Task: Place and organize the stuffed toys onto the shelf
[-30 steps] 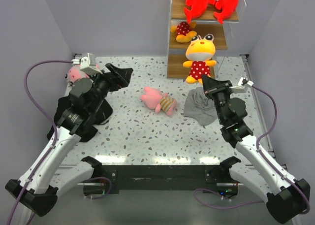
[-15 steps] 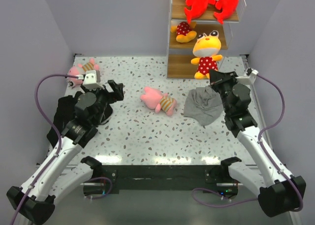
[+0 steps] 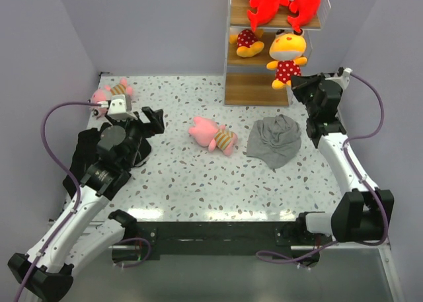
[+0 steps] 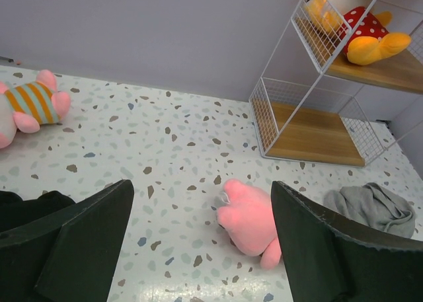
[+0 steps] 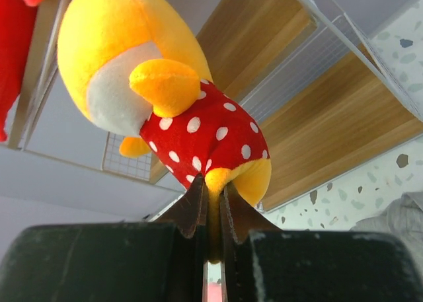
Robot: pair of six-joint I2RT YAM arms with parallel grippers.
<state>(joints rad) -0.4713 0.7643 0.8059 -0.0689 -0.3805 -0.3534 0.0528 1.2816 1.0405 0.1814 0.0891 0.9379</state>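
Observation:
My right gripper pushes the held toy outward onto the middle board [image 3: 267, 55] [image 5: 254, 34] next and releases it, since the board lies outward of it with room beside its dotted toy.
My right gripper [image 3: 299, 84] is shut on the foot of a yellow toy with a red dotted top [image 3: 287, 56] [image 5: 173, 100], held up in front of the middle board of the shelf [image 3: 261, 88]. A second yellow dotted toy [image 3: 248, 41] [image 4: 353, 24] lies on that board. Two red-and-white toys [image 3: 281, 1] sit on the top board. One pink striped toy [image 3: 213, 135] [image 4: 253, 216] lies mid-table; another [image 3: 110, 93] [image 4: 30, 107] lies at the far left. My left gripper [image 3: 153, 119] [image 4: 203, 249] is open and empty, left of the middle pink toy.
A grey cloth [image 3: 274, 140] [image 4: 373, 208] lies crumpled in front of the shelf. A black cloth [image 3: 89, 153] lies under my left arm. The shelf's bottom board [image 4: 317, 133] is bare. Grey walls close in the table on three sides.
My right gripper has carried the yellow dotted toy back toward the shelf. My left gripper pulled back leftward.

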